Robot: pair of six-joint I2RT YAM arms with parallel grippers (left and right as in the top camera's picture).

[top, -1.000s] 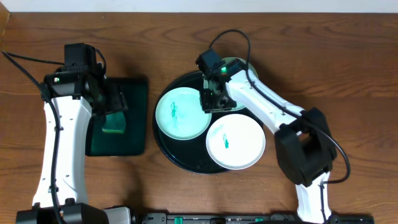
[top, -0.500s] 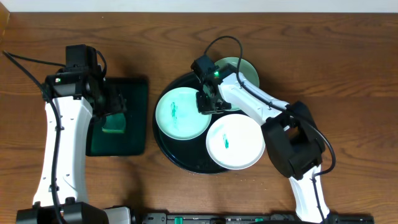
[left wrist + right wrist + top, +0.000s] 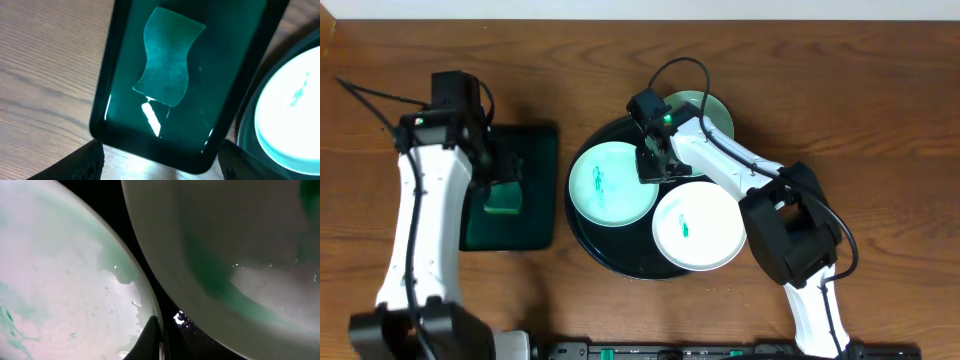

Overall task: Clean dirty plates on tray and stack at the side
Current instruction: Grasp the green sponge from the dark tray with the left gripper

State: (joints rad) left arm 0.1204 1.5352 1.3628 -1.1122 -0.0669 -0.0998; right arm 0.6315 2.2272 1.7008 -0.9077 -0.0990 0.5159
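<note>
The green sponge lies in the rectangular tray below. My left gripper will go down, open, onto the sponge's narrow middle, with its fingers on either side.
The round black tray [image 3: 620, 258] holds three pale plates. The left plate [image 3: 605, 185] and the front right plate [image 3: 705, 230] each have a teal smear. The back plate [image 3: 712, 108] is partly hidden by my right arm. My right gripper [image 3: 655, 166] is down between the plates, at the left plate's right rim. In the right wrist view both its fingers show, one on each side of that plate's [image 3: 55, 280] rim. A second plate [image 3: 240, 250] fills the upper right. My left gripper [image 3: 503, 165] [image 3: 162, 167] is open and empty.
A rectangular black tray [image 3: 538, 200] [image 3: 120, 75] left of the round tray holds a green sponge [image 3: 503, 203] [image 3: 167, 62]. My left gripper hovers over it. The round tray's rim and the left plate [image 3: 295, 105] show at the right edge of the left wrist view.
My right gripper has shifted a little to the left, onto the left plate's rim, then held still. My left arm has shifted slightly over the sponge tray.
</note>
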